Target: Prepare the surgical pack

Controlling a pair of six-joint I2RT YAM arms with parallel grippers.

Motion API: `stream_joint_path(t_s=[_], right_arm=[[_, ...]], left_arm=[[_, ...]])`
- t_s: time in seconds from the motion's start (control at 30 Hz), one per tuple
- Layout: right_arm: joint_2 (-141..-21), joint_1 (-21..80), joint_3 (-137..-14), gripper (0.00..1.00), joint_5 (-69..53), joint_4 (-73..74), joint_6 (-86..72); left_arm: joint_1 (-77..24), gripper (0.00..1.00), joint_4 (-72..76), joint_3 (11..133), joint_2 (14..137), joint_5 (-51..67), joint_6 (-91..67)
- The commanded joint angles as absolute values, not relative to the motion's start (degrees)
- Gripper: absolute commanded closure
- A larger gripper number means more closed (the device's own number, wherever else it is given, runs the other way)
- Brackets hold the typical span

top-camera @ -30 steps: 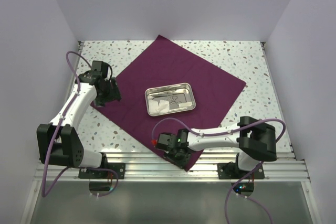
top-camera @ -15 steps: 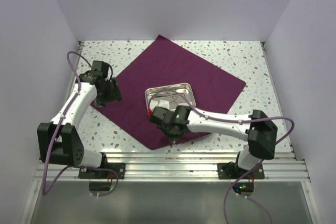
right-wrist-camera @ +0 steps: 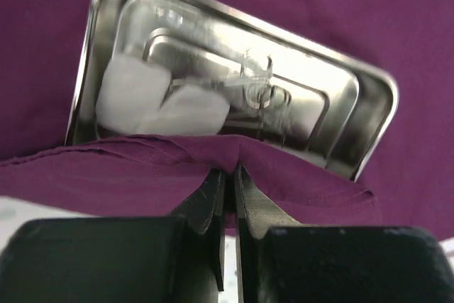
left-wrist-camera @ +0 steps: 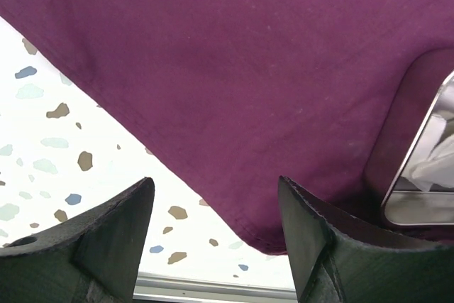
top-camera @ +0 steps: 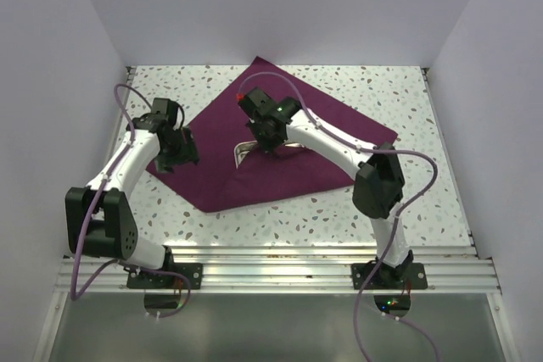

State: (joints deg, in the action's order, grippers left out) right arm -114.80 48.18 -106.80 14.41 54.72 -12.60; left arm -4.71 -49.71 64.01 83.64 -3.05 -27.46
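Gauze pads and instruments still lie uncovered. The right gripper carries the cloth's folded edge outward over the tray [top-camera: 241, 156] next and releases it past the tray's far rim.
The plum-purple cloth [top-camera: 254, 180] lies on the speckled table, its near corner folded back over the steel tray [top-camera: 241, 156]. My right gripper [top-camera: 270, 143] is shut on that folded edge of the cloth [right-wrist-camera: 142, 175] and holds it just over the tray's near rim. In the right wrist view the tray [right-wrist-camera: 355, 115] holds two white gauze pads [right-wrist-camera: 159, 101] and silvery instruments [right-wrist-camera: 259, 86]. My left gripper [top-camera: 185, 152] stands open above the cloth's front left edge [left-wrist-camera: 269, 239], which lies untouched. The tray [left-wrist-camera: 415, 207] shows at the right edge of the left wrist view.
White walls enclose the table on three sides. An aluminium rail [top-camera: 271, 260] runs along the near edge by the arm bases. The right arm [top-camera: 339, 146] stretches diagonally across the cloth.
My right gripper has carried the cloth's near corner from the table's front edge back over the tray, folding the cloth. It has shut tighter on the cloth. The left gripper has barely moved.
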Motion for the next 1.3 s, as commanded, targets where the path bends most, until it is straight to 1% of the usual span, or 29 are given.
stream_joint_path(t_s=[0.0,0.03,0.3,0.4,0.53,0.7,0.93,1.27], right_arm=[[-119.6,46.0,-116.0,1.00,15.9,54.9,-8.9],[-121.5,45.4,-119.1,1.00,16.6,55.1,-8.5],[-127.7,39.8,-130.6,1.00,14.8,54.9,-6.1],[-129.3,38.5,-131.9,1.00,13.0,54.1,-6.4],[-131.0,38.2,-132.9,1.00,13.7,51.5,-6.7],[-134.5,38.0,-137.2,1.00,13.5,51.0,-7.3],[-137.2,37.5,-139.0,1.00,13.3,48.7,-7.9],[-139.7,37.3,-141.8,1.00,16.2,46.1,-8.5]], left_arm=[[-3.7,0.25,-47.5,65.3,85.0,-3.7,-25.8],[-3.4,0.26,-47.7,66.2,85.5,-4.1,-25.4],[-2.9,0.25,-48.4,69.0,86.7,-7.0,-24.4],[-2.8,0.25,-49.0,69.7,87.4,-7.8,-24.3],[-2.6,0.25,-49.3,70.0,88.2,-8.6,-24.0],[-2.5,0.25,-49.2,69.3,88.1,-9.2,-23.8],[-2.2,0.25,-48.6,68.1,87.9,-8.6,-23.5],[-1.7,0.24,-47.9,67.3,87.8,-8.1,-23.2]])
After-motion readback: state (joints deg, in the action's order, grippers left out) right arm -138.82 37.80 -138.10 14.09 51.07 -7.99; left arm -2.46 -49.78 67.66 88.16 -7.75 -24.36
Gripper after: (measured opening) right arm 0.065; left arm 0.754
